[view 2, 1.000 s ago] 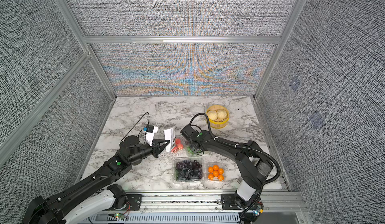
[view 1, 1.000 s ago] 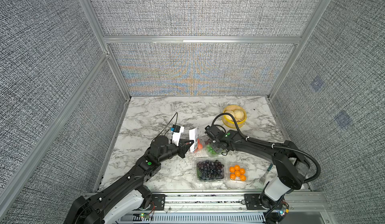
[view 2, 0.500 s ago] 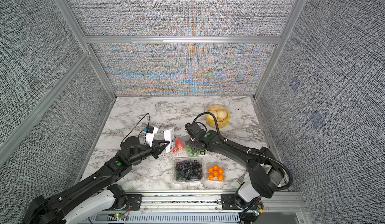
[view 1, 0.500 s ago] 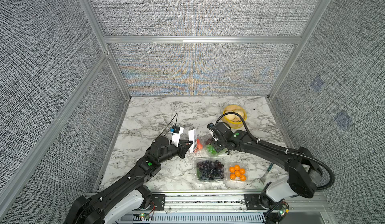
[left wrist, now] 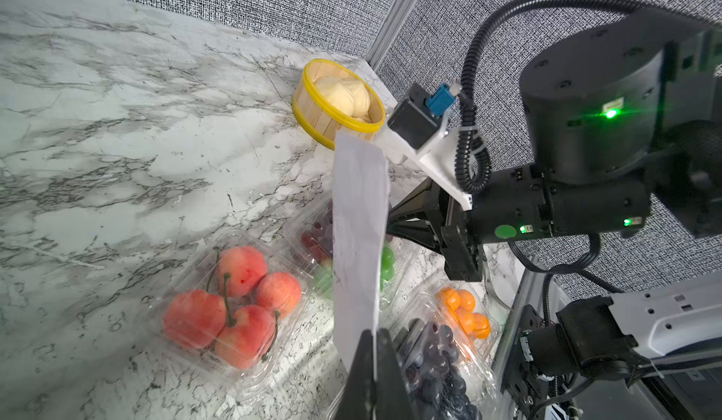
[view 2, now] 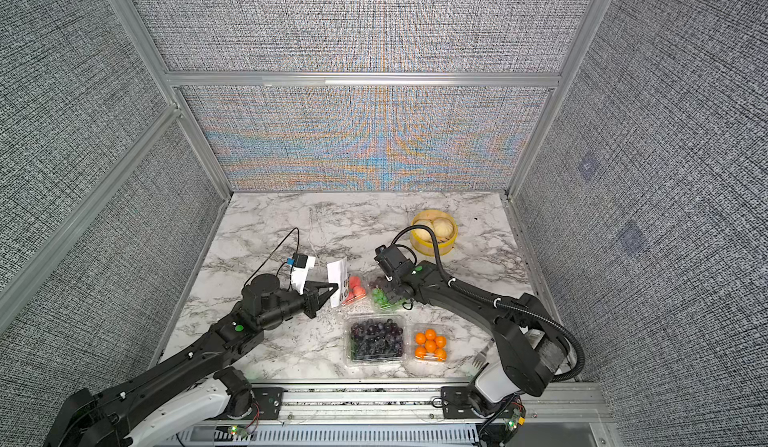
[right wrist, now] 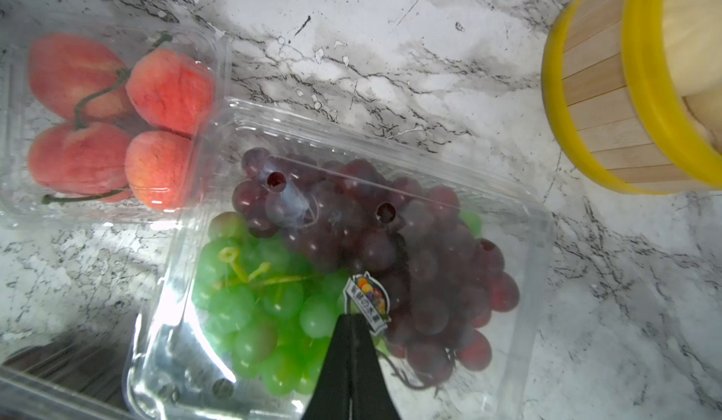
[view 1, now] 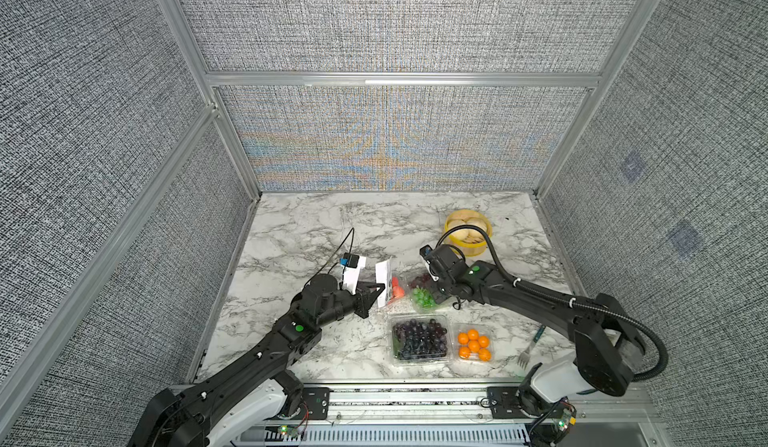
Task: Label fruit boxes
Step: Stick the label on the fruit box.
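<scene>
I should draw my left gripper back and down, tipping it toward the bare marble beside the dark grape box, since that spot is clear for releasing the sheet (view 1: 383,276).
Four clear fruit boxes lie mid-table. The red fruit box (view 1: 397,289) (view 2: 353,289) (left wrist: 230,304) (right wrist: 113,125) sits beside the purple and green grape box (view 1: 422,293) (view 2: 384,293) (right wrist: 344,261). Nearer the front are the dark grape box (view 1: 419,339) (view 2: 376,339) and the orange box (view 1: 473,344) (view 2: 430,344). My left gripper (view 1: 380,287) (view 2: 334,287) (left wrist: 374,336) is shut on the white sticker sheet (view 1: 383,276) (left wrist: 357,242), held upright by the red fruit. My right gripper (right wrist: 353,318) (view 1: 434,297) is shut, its tip against a small colourful sticker (right wrist: 367,299) on the mixed grape lid.
A yellow bamboo steamer (view 1: 468,233) (view 2: 434,233) (left wrist: 336,105) (right wrist: 633,86) with pale buns stands at the back right. A fork (view 1: 530,349) (view 2: 484,355) lies near the front right, beside the right arm's base. Grey walls enclose the marble table on three sides.
The right arm's wrist has shifted slightly right over the mixed grape box and its elbow has swung out toward the front right. The left arm and the sheet have stayed still.
</scene>
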